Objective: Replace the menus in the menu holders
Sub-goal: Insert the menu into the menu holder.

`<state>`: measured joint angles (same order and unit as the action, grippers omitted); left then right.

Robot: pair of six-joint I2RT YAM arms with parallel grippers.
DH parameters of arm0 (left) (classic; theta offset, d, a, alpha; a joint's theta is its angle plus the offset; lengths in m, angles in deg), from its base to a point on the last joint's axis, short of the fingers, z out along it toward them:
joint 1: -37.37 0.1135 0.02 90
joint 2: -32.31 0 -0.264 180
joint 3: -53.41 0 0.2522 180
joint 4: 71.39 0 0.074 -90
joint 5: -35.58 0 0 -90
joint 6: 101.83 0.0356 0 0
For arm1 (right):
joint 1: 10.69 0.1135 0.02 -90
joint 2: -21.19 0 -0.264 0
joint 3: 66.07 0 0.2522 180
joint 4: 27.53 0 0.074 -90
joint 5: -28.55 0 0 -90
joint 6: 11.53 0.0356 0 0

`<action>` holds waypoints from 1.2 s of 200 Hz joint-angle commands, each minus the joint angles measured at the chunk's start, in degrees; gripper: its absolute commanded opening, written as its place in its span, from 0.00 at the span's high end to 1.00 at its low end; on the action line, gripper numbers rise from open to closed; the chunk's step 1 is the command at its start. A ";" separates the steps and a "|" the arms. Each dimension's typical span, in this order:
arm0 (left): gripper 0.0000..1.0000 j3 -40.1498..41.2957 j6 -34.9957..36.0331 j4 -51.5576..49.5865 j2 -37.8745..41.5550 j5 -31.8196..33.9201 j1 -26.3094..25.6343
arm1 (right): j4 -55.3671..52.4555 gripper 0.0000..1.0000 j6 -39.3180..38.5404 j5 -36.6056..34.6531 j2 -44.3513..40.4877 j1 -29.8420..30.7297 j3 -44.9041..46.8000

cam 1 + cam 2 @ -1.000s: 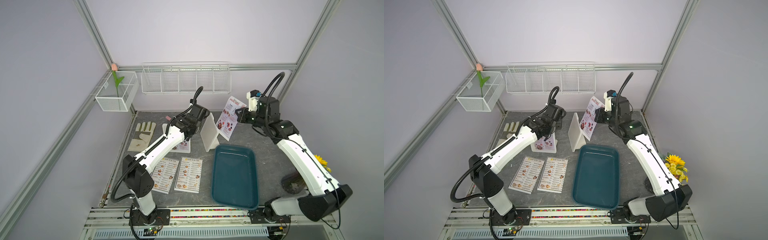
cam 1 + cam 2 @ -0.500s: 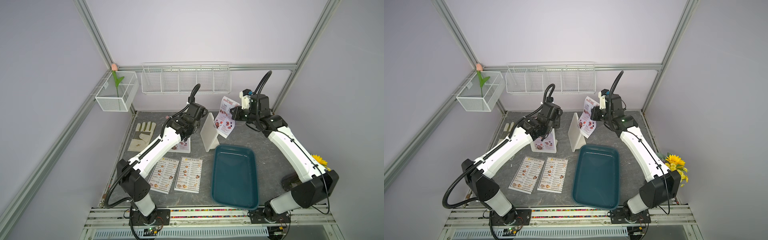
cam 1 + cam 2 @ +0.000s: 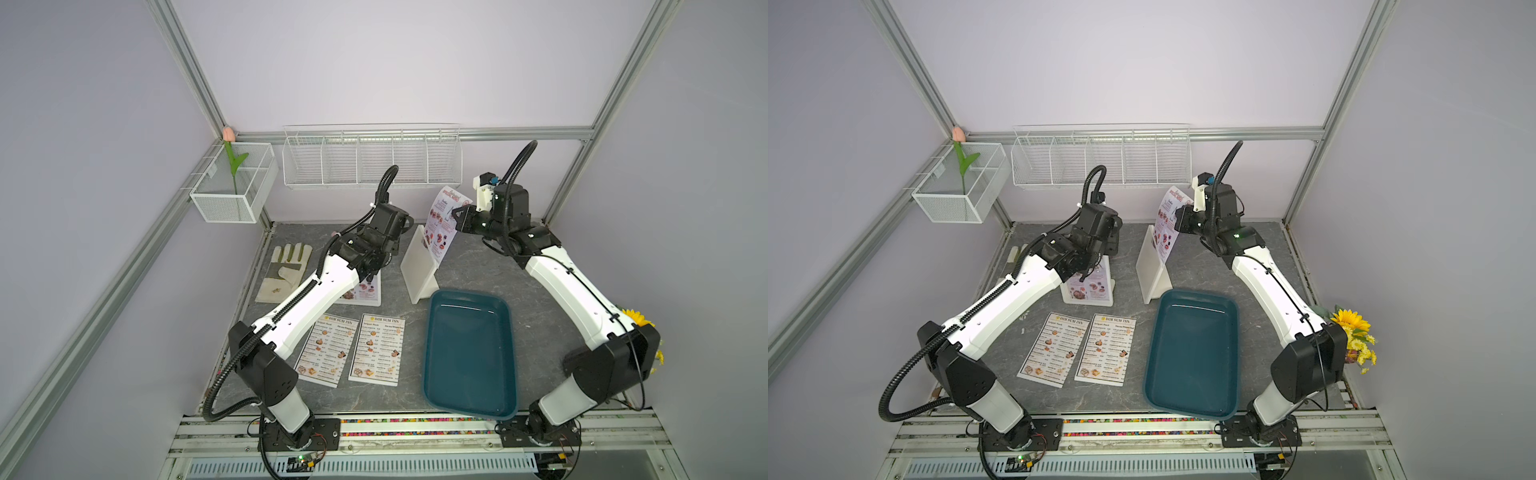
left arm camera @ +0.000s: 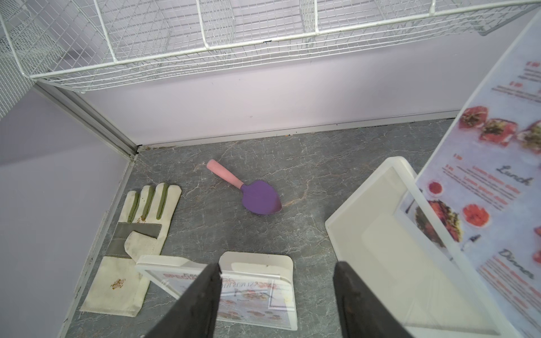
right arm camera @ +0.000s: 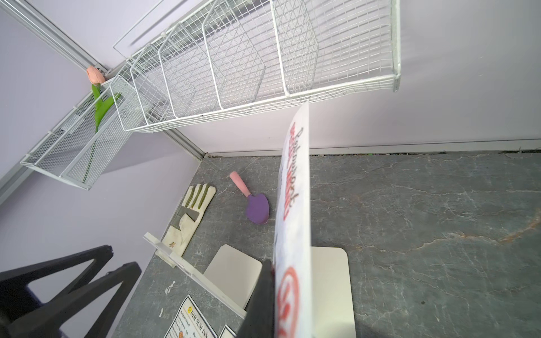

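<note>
My right gripper eases the SPECIAL MENU sheet down into the white menu holder (image 3: pixel 419 272) next. Then it lets go of the sheet's top, because much of the sheet still sticks out.
My right gripper (image 3: pixel 456 219) is shut on the top of a red-headed SPECIAL MENU sheet (image 3: pixel 444 224), which stands upright with its lower end at the white menu holder (image 3: pixel 419 272). The right wrist view shows that sheet (image 5: pixel 292 204) edge-on against one black finger (image 5: pixel 260 301). My left gripper (image 4: pixel 276 292) is open, empty, and hovers over the other menu holder (image 4: pixel 257 292), which still has a SPECIAL MENU inside. Two DIM SUM INN menus (image 3: pixel 328 349) (image 3: pixel 378 351) lie flat side by side near the front.
A dark teal tray (image 3: pixel 469 353) sits right of the flat menus, just in front of the right holder. At the back left lie a work glove (image 4: pixel 140 234) and a purple trowel (image 4: pixel 254 193). A wire basket (image 3: pixel 370 158) hangs on the back wall.
My right gripper has carried the SPECIAL MENU sheet slightly left and up over its holder. The left gripper stays open above the left holder.
</note>
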<state>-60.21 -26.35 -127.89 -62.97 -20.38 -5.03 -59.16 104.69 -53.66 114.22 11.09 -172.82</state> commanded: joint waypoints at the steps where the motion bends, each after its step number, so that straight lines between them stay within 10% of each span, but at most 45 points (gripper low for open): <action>1: 0.36 -2.39 0.42 0.20 0.12 0.17 -0.15 | 4.16 0.94 2.31 0.91 1.66 -0.25 -0.76; 240: 0.36 -2.89 0.56 1.87 -1.01 0.78 -0.06 | 15.96 0.81 2.74 2.49 -5.68 1.18 14.06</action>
<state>-61.15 -25.04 -126.52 -63.32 -20.14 -5.03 -42.70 107.25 -53.77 109.02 11.28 -159.60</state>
